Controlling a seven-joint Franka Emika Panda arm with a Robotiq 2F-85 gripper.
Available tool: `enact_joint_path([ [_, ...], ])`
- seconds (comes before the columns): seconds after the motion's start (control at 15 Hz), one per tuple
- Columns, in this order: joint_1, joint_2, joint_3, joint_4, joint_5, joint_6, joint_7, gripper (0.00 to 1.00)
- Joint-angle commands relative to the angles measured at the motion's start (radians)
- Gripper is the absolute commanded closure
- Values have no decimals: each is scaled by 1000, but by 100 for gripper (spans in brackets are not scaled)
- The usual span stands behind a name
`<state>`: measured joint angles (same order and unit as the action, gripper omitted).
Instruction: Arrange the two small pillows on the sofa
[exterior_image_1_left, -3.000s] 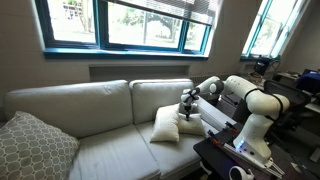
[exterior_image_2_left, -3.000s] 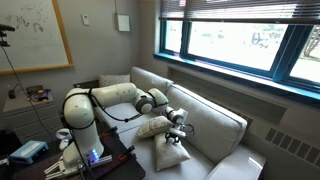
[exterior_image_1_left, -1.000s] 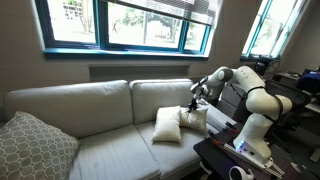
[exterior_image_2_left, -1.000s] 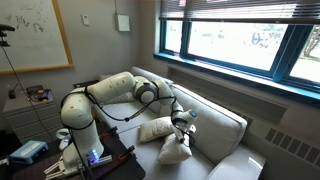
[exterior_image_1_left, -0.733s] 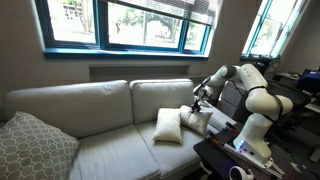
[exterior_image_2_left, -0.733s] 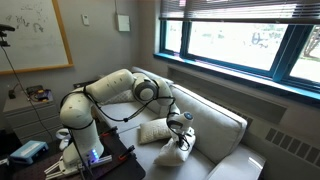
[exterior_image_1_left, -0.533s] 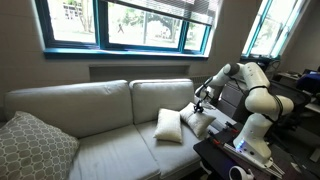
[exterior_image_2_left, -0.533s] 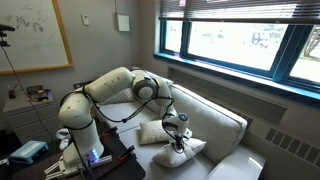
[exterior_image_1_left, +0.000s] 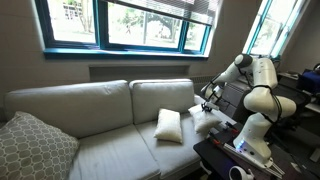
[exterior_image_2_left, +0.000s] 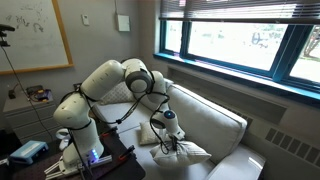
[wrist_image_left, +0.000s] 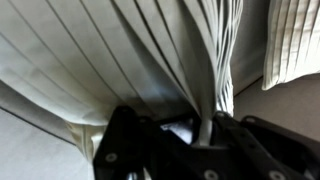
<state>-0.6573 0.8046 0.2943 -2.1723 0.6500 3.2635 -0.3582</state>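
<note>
I will carry the fold outward to the sofa's armrest, away from the standing pillow, and release it there next.
The sofa (exterior_image_1_left: 100, 115) (exterior_image_2_left: 215, 120) shows in both exterior views. One small off-white pillow (exterior_image_1_left: 168, 125) stands upright on the right seat against the back cushion. My gripper (exterior_image_1_left: 207, 106) (exterior_image_2_left: 170, 134) is shut on a fold of the other small pillow (exterior_image_1_left: 207, 120) (exterior_image_2_left: 190, 152), which is raised near the sofa's robot-side end. In the wrist view the gripper (wrist_image_left: 203, 128) pinches bunched, ribbed off-white fabric of this pillow (wrist_image_left: 150, 50). The standing pillow's edge (wrist_image_left: 295, 40) shows at the upper right. The two pillows are apart.
A large grey patterned cushion (exterior_image_1_left: 35, 145) leans at the sofa's far end. A dark table (exterior_image_1_left: 225, 160) with the robot base stands beside the sofa. Windows (exterior_image_1_left: 130, 25) run behind the backrest. The rest of the left seat is bare.
The arm has swung outward and pulled the held pillow away from the standing pillow, toward the robot-side end of the sofa. The pillow now is held higher. The standing pillow has not moved.
</note>
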Motion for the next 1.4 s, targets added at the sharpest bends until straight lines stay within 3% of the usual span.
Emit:
enact_joint_path([
  [0.0,-45,-132,42,-115,14,37,-3,97],
  [0.2,12,-180,-18,-121,-1,3,-9,97],
  [0.53,260,-182,-306,-34,-111,-173,-13,97],
  [0.6,277,-171,-351,-18,-266,-206,93,98],
  [0.73,324,-144,-425,57,-381,-280,147,98],
  [0.93,294,-103,-409,179,-458,-365,186,97],
  [1.33,268,81,-368,485,-473,-522,187,97],
])
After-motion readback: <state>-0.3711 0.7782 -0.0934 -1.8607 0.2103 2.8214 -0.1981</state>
